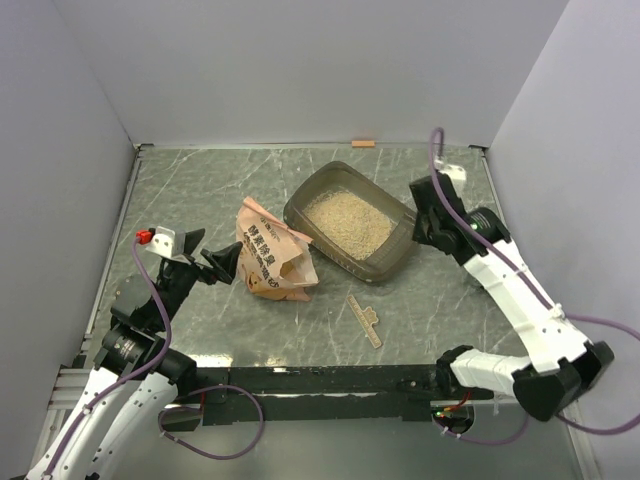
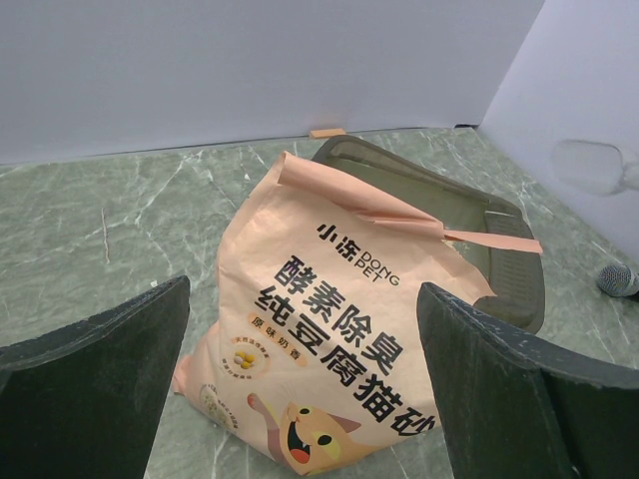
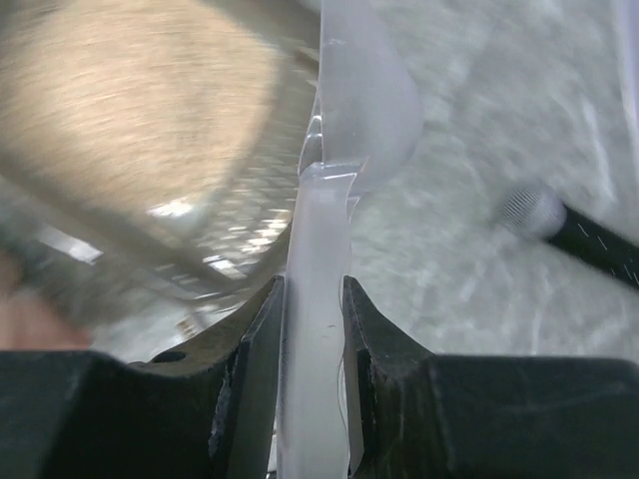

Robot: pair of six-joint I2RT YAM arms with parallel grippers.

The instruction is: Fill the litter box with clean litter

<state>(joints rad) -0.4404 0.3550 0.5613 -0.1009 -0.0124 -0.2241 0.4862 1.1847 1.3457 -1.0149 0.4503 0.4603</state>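
I should lower the scoop with my right gripper onto the table beside the black rod's mesh tip, away from the litter box (image 1: 393,258), because clean litter (image 1: 347,220) is spread inside.
The litter box (image 1: 393,258), a dark translucent tray, lies at the table's middle right with pale clean litter (image 1: 347,220) spread inside it. The crinkled orange-pink bag (image 1: 272,256) stands just left of the tray, its torn top towards it. My left gripper (image 1: 216,262) is open, its dark fingers (image 2: 95,379) wide apart in front of the bag (image 2: 339,329), not touching it. My right gripper (image 1: 422,215) hovers by the tray's right end. It is shut (image 3: 315,299) on the handle of a translucent white scoop (image 3: 349,110), beside the litter (image 3: 130,90).
A small tan strip (image 1: 365,321) lies on the green marbled table in front of the tray. An orange tab (image 1: 363,143) sits at the back wall. White walls close three sides. A black rod with a grey mesh tip (image 3: 529,205) lies right of the scoop.
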